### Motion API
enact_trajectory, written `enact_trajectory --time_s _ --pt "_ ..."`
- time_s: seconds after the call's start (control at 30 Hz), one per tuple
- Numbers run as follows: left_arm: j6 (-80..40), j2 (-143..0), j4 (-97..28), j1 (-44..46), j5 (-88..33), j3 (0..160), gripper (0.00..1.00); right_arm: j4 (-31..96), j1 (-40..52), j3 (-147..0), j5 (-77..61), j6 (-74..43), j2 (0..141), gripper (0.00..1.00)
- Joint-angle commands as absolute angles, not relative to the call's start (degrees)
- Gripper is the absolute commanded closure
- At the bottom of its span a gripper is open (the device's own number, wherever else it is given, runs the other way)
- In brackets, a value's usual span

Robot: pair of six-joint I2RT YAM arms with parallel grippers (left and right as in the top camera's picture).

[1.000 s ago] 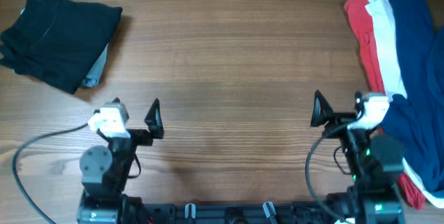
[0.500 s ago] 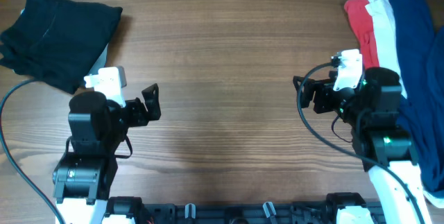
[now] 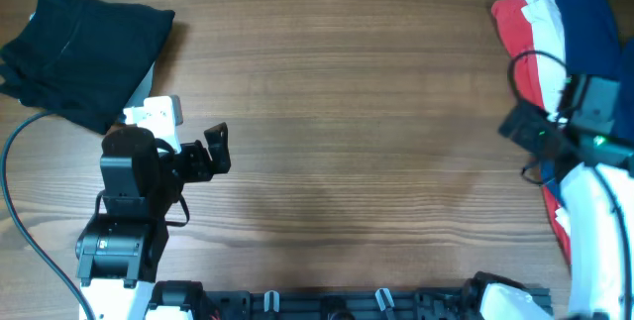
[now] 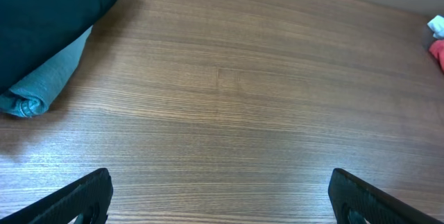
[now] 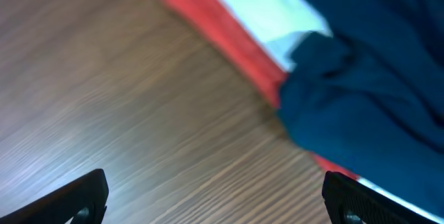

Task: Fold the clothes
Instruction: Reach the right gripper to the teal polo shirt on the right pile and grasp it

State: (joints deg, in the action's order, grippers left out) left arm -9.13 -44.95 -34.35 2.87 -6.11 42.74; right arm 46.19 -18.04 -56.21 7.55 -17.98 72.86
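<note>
My right gripper shifts to the right in the overhead view and down over the blue shirt's bunched fold [image 5: 320, 55] next, since it sticks up at the pile's edge.
The clothes lie in a loose pile at the table's right edge: a deep-blue shirt [image 3: 604, 23], a white T-shirt [image 3: 547, 18] and a red T-shirt [image 3: 513, 38]. My right gripper [image 3: 519, 124] is open and empty, low over the wood at the pile's left edge. In the right wrist view its jaws [image 5: 216, 200] frame bare table, with the blue cloth [image 5: 368, 92], red cloth [image 5: 222, 37] and white cloth [image 5: 270, 5] just ahead. My left gripper [image 3: 216, 152] is open and empty over bare wood, and its jaws [image 4: 220, 200] hold nothing.
A folded dark garment [image 3: 89, 48] lies at the far left on a pale grey-blue one [image 3: 146, 87]; both show in the left wrist view [image 4: 48, 16] [image 4: 41, 89]. A black cable [image 3: 15, 171] loops by the left arm. Bare wood table [image 3: 347, 92] lies between the arms.
The right arm has swung right and forward to the edge of the clothes pile. The left arm rose from its rest pose earlier and has since held nearly still.
</note>
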Motion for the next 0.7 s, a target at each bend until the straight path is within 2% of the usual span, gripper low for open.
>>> enact_trajectory --time_s 0.0,0.2,0.33,0.67 --pt "-9.47 -45.15 -34.15 2.48 -6.76 43.72 0.00 44.21 -23.90 -57.32 4.54 -18.09 77.21 0.00" --pt "-9.50 -45.84 -34.17 2.48 -6.81 43.72 0.00 39.55 -29.26 -57.30 7.40 -18.11 80.20 0.01" --pt "-9.47 -45.89 -34.11 2.48 -6.79 43.72 0.00 36.75 -29.54 -57.30 13.56 -17.82 82.61 0.04" --pt "-9.47 -45.89 -34.11 2.48 -5.06 43.72 0.00 33.01 -29.54 -57.30 16.73 -13.47 93.38 0.06"
